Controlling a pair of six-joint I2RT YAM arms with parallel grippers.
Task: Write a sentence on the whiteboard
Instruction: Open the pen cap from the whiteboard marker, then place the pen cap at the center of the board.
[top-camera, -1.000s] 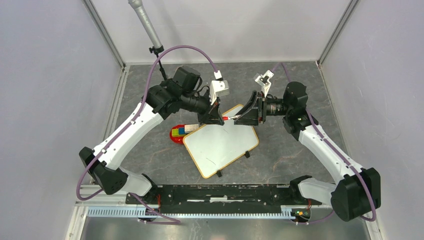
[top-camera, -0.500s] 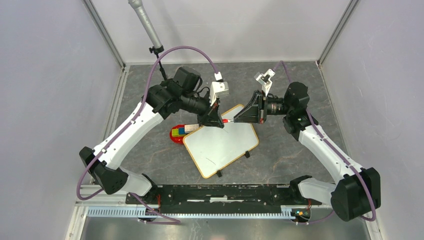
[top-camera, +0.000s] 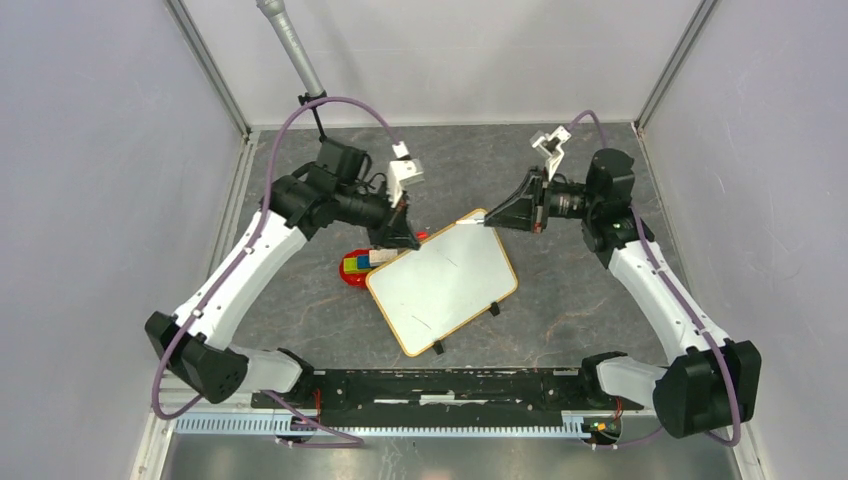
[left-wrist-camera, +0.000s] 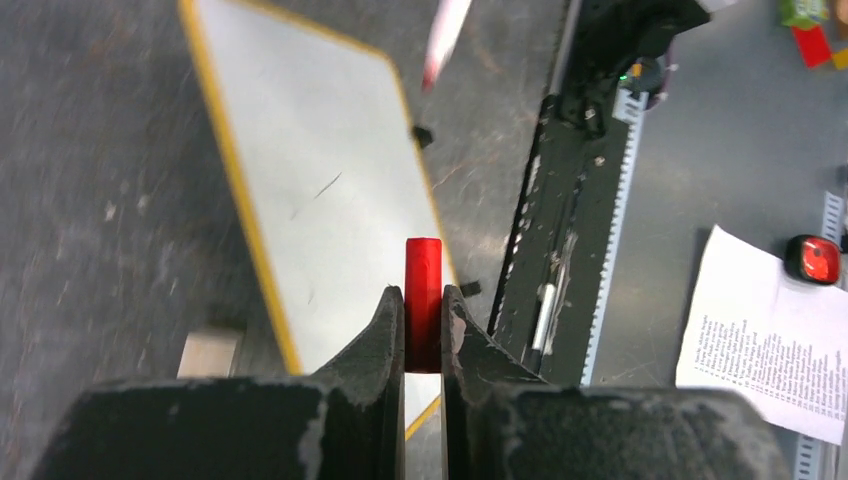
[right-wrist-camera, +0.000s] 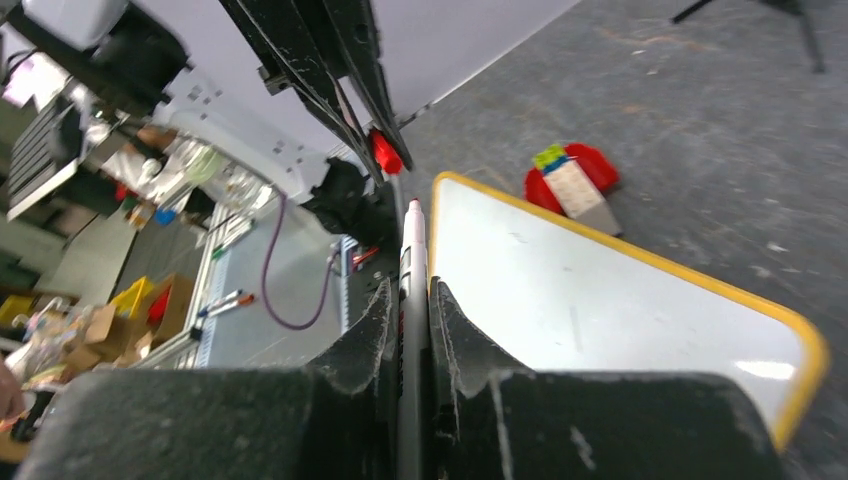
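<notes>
I need to move my left gripper away from the whiteboard (top-camera: 445, 285) next, past the red dish and down to the bare table, because the marker (top-camera: 472, 224) is clear of its cap.
The whiteboard (top-camera: 445, 285) lies tilted on the grey table, with a tan-orange frame and black clip feet. I see only faint marks on it; no red sentence shows. My left gripper (top-camera: 408, 240) is shut on a red marker cap (top-camera: 422, 237) above the board's far left corner. My right gripper (top-camera: 492, 222) is shut on the uncapped marker (top-camera: 472, 224) above the board's far corner, apart from the cap. The left wrist view shows the cap (left-wrist-camera: 423, 270) between the jaws over the board (left-wrist-camera: 310, 180). The right wrist view shows the marker (right-wrist-camera: 412, 235) beside the board (right-wrist-camera: 600, 300).
A red dish with coloured blocks and a board eraser (top-camera: 357, 268) sits against the board's left edge. A grey rod on a stand (top-camera: 292, 48) rises at the back left. The black rail (top-camera: 430, 385) runs along the near edge. White walls enclose the table.
The two grippers were close together at the marker and have pulled apart. The red cap went left with the left gripper, and the marker went right with the right gripper.
</notes>
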